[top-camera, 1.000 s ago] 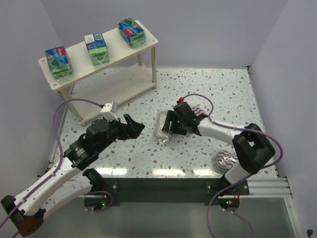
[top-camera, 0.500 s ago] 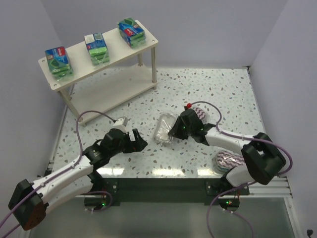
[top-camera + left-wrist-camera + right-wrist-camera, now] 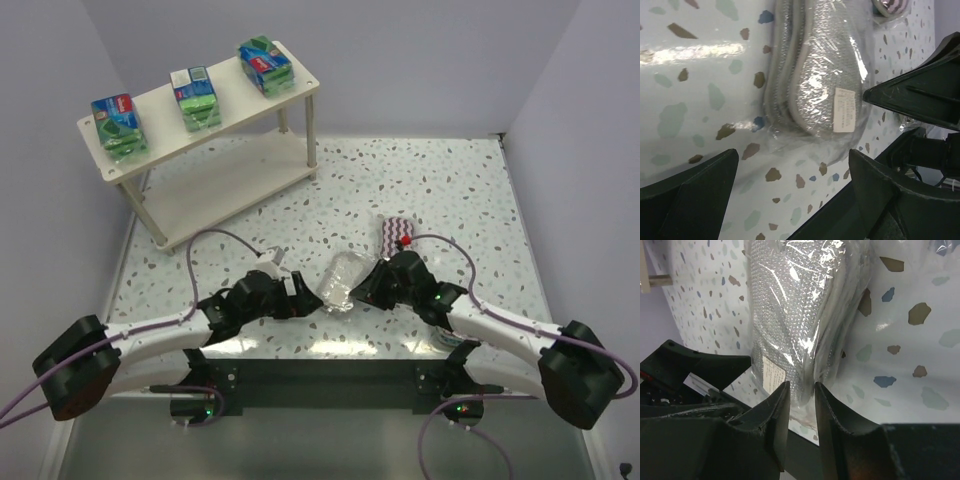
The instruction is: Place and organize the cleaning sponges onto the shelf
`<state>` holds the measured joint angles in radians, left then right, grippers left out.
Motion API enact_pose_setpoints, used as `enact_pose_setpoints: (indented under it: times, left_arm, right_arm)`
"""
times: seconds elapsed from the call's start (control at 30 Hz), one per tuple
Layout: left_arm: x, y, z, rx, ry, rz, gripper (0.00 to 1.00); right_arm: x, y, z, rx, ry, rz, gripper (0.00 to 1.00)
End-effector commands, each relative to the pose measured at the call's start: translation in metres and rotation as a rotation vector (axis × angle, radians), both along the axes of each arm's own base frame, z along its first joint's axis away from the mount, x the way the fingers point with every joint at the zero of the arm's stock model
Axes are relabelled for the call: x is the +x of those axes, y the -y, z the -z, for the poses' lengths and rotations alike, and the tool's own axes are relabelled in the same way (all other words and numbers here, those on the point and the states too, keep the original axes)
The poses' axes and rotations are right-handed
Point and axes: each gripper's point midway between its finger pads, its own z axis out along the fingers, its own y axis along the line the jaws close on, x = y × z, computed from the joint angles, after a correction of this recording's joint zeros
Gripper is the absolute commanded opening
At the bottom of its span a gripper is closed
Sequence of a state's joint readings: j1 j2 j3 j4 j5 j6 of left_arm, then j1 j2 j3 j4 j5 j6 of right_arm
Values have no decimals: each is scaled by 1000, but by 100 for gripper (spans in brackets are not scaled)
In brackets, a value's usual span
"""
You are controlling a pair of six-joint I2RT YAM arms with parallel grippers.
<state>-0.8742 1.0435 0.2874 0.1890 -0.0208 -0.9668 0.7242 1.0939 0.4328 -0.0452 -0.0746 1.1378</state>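
Observation:
Since the pack's near end lies uncovered before its open fingers, I will move my left gripper to the right in the top view and close on it.
The silvery clear-wrapped pack (image 3: pixel 343 281) lies on the table near the front edge. My right gripper (image 3: pixel 374 287) is shut on its right edge; the right wrist view shows the fingers (image 3: pixel 777 410) pinching the pack's (image 3: pixel 790 305) wrap. My left gripper (image 3: pixel 302 300) is open and empty just left of the pack (image 3: pixel 825 85), fingers (image 3: pixel 690 195) wide apart. A purple-striped oval pad (image 3: pixel 398 233) lies behind the right gripper. Three green-and-blue packs (image 3: pixel 120 125), (image 3: pixel 195 97), (image 3: pixel 265 65) sit on the shelf's (image 3: pixel 160 112) top tier. The second oval pad is hidden.
The shelf's lower board (image 3: pixel 235 178) is bare. Walls close the left, back and right sides. The black front rail (image 3: pixel 320 365) runs along the near table edge, close to both grippers. The left gripper's dark body (image 3: pixel 695 370) shows in the right wrist view.
My right gripper has pulled the silvery pack toward the front edge. My left arm has dropped low and moved right, up to the pack's left side.

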Motion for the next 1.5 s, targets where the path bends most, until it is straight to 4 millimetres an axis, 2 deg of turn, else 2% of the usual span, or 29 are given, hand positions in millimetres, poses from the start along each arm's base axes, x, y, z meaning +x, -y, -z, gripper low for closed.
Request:
enact_pose_setpoints:
  times: [0.0,0.03,0.13,0.4,0.57,0.6,0.63,0.7,0.87,1.0,1.17,1.27,1.3,1.37,1.4,1.47]
  left_arm:
    - [17,35,-41,-116,92,-4,97]
    - [14,42,-45,-132,94,7,96]
    - [11,51,-39,-115,78,9,94]
    - [28,42,-14,17,39,-118,87]
    - [40,49,-20,-7,57,-160,83]
    - [41,50,-15,7,51,-159,82]
    - [45,57,-22,0,60,-155,80]
    - [46,58,-14,35,43,-152,76]
    - [50,63,-10,44,42,-156,62]
    - [47,65,1,75,21,-132,49]
    - [39,60,17,100,-12,-117,45]
    - [36,59,18,92,-16,-112,26]
    - [36,58,17,88,-14,-110,15]
    - [36,54,12,85,-2,-122,5]
    - [35,49,12,99,-6,-129,0]
    - [38,44,2,95,18,-156,0]
  right_arm:
    - [-5,2,-9,38,-11,30,31]
    - [-7,4,-11,40,-9,30,32]
    - [-9,5,-10,36,-15,23,36]
    - [-18,10,-5,32,-26,17,41]
    - [-21,13,-3,22,-21,-1,41]
    - [-21,12,-3,20,-21,-4,41]
    - [-22,12,-1,19,-25,-10,41]
    - [-22,11,-1,21,-24,-16,40]
    - [-26,12,3,13,-28,-27,40]
    - [-28,15,5,7,-34,-28,40]
    - [-28,18,0,3,-20,-25,40]
    - [-30,19,-3,3,-17,-28,41]
    - [-32,20,-2,-3,-26,-31,41]
    - [-32,20,-10,8,-5,-35,41]
    - [-34,23,-10,-1,-13,-33,41]
    - [-37,26,-19,5,0,-33,42]
